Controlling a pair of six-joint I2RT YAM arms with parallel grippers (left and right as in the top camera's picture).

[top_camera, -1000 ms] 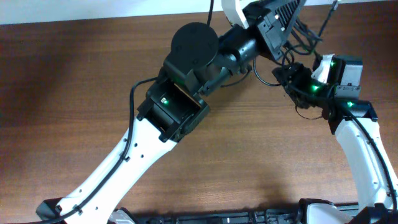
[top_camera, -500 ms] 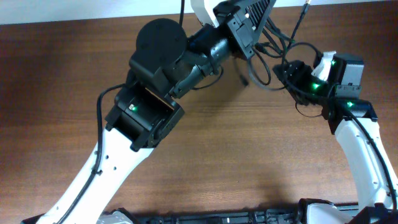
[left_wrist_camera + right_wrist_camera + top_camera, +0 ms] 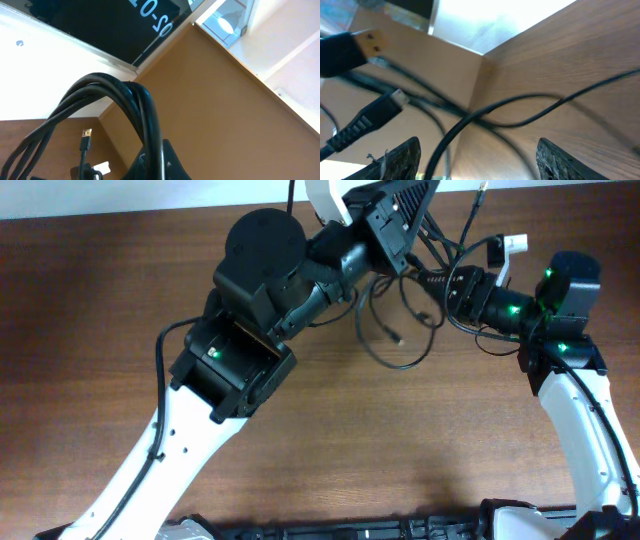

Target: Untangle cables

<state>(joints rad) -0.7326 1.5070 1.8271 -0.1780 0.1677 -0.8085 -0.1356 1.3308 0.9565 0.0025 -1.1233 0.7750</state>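
Observation:
The cables hang high over the table, so the robot will bring its left gripper back and down, tilt it toward the bare middle of the table and release the bunch of cables.
The cables (image 3: 400, 330) are thin black cords hanging in loose loops over the wooden table (image 3: 100, 330), one small plug (image 3: 397, 338) dangling near the surface. My left gripper (image 3: 418, 232) is at the top, shut on a bunch of the cables. In the left wrist view the cables (image 3: 115, 95) arch up out of the left gripper (image 3: 162, 162), with a USB plug (image 3: 86, 135) hanging at the left. My right gripper (image 3: 452, 288) points left at the loops and stands open. In its wrist view one cable (image 3: 445, 142) runs between the wide-apart fingers (image 3: 400, 160) of the right gripper (image 3: 480, 160).
The left arm's bulky body (image 3: 260, 270) lies across the table's upper middle. A USB plug (image 3: 370, 42) and a smaller plug (image 3: 395, 100) hang at the upper left of the right wrist view. A wall edge (image 3: 150, 205) borders the table at the back.
The left arm swung left, drawing the cables out with it, then held still. The cable loops now hang lower and wider. The right gripper has rolled and shifted slightly up.

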